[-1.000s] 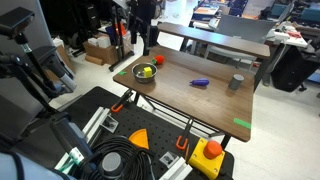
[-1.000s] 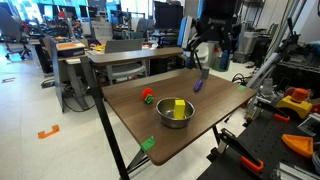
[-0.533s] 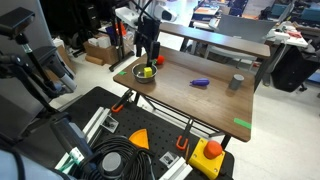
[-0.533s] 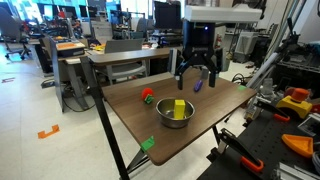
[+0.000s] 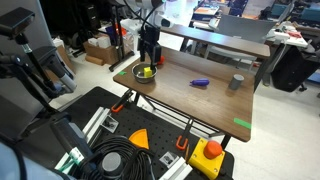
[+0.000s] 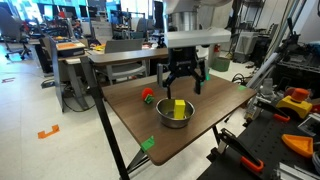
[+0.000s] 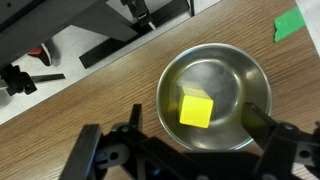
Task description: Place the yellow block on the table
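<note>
The yellow block (image 7: pixel 196 109) is below, between the gripper's spread fingers, so the open gripper needs to move down into the metal bowl (image 7: pixel 258 82) next and close its fingers around the block.
The yellow block (image 7: pixel 196 108) lies inside a metal bowl (image 7: pixel 258 82) on the dark brown wood table (image 7: pixel 90 95). It also shows in both exterior views (image 6: pixel 179 106) (image 5: pixel 147 72), in the bowl (image 6: pixel 174 121) (image 5: pixel 139 77) near one end of the table (image 6: pixel 225 110) (image 5: pixel 200 105). My gripper (image 7: pixel 185 140) hangs right above the bowl (image 6: pixel 177 88) (image 5: pixel 149 57), open and empty, its fingers spread either side of the block without touching it.
A small red piece (image 6: pixel 147 96) (image 5: pixel 157 60) lies beside the bowl. A purple object (image 5: pixel 200 82) and a grey cup (image 5: pixel 236 82) sit further along the table. Green tape marks the edges (image 5: pixel 242 124) (image 6: pixel 147 144). A yellow box with a red button (image 5: pixel 208 155) stands off the table.
My gripper has moved from a little to the side to directly above the bowl and come down closer to it. The block and bowl have not moved.
</note>
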`<state>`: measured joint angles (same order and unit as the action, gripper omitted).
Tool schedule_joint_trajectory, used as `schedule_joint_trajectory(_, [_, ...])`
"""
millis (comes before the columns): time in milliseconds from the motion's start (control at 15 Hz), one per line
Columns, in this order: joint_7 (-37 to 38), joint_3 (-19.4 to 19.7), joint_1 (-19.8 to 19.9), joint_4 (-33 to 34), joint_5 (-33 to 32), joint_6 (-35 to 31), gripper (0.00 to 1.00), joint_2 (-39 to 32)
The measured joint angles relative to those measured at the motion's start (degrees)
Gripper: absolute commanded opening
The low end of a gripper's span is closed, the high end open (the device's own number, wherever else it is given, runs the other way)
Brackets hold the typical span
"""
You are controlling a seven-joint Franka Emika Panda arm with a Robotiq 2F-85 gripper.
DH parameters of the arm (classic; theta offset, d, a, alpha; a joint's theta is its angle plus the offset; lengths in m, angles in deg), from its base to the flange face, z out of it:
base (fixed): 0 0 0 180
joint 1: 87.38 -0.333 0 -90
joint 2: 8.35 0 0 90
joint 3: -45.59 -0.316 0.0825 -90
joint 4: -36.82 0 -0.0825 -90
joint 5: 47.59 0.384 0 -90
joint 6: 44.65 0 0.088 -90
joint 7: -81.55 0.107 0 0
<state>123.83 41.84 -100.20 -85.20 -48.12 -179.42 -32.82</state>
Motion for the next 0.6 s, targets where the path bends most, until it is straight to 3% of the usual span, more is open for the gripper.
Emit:
schedule_joint_trajectory(200, [1.0,0.9,-1.4,2.4,-0.6,0.0,1.00,-3.0])
schedule_joint_trajectory(267, [1.2,1.1,-1.8,3.1,-0.6,0.0,0.95,-4.0])
schedule_joint_trajectory(333, [1.2,1.4,-2.2,3.8,-0.6,0.0,0.74,-4.8])
schedule_joint_trajectory(467, [1.3,1.8,-3.0,5.0,-0.6,0.0,0.68,-6.2])
schedule_joint_trajectory(600, [1.5,2.1,-3.6,5.9,-0.6,0.0,0.52,-7.0])
